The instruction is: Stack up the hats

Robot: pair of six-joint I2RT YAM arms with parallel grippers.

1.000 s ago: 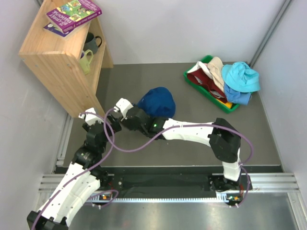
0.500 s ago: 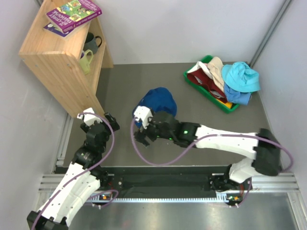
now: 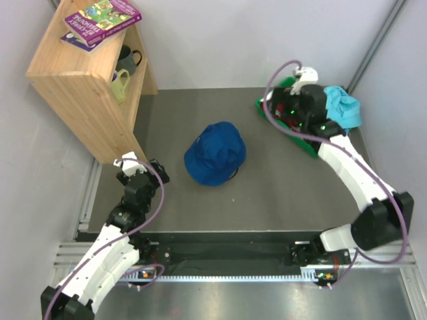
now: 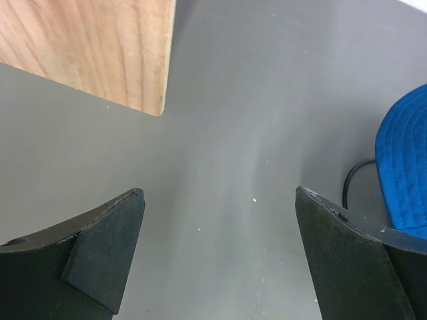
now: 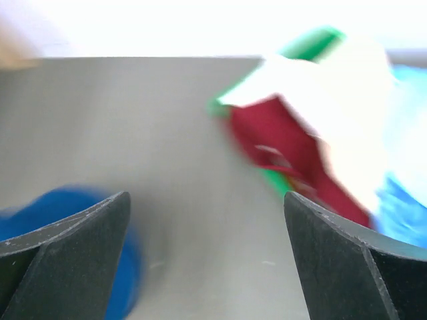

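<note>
I will move my right gripper past the pale hat and down onto the teal hat's fold next, because the fold is below my right gripper, to the right in the top view.
A blue hat (image 3: 215, 154) lies flat on the grey table at the centre, with nothing touching it. It also shows at the right edge of the left wrist view (image 4: 404, 160) and, blurred, at the lower left of the right wrist view (image 5: 60, 220). My right gripper (image 3: 279, 111) is open and empty, above the near left edge of the green tray (image 3: 261, 107), next to the dark red hat (image 5: 280, 143), a pale hat (image 5: 347, 100) and the teal hat (image 3: 341, 107). My left gripper (image 3: 148, 169) is open and empty, low over the table left of the blue hat.
A wooden shelf (image 3: 80, 87) with mugs and books stands at the back left; its corner shows in the left wrist view (image 4: 100, 47). A thin black cord (image 4: 352, 181) lies by the blue hat's brim. Walls close off both sides.
My right arm has swung from over the blue hat to the tray at the back right, open. The blue hat stays on the table, now uncovered. The left arm barely moved.
</note>
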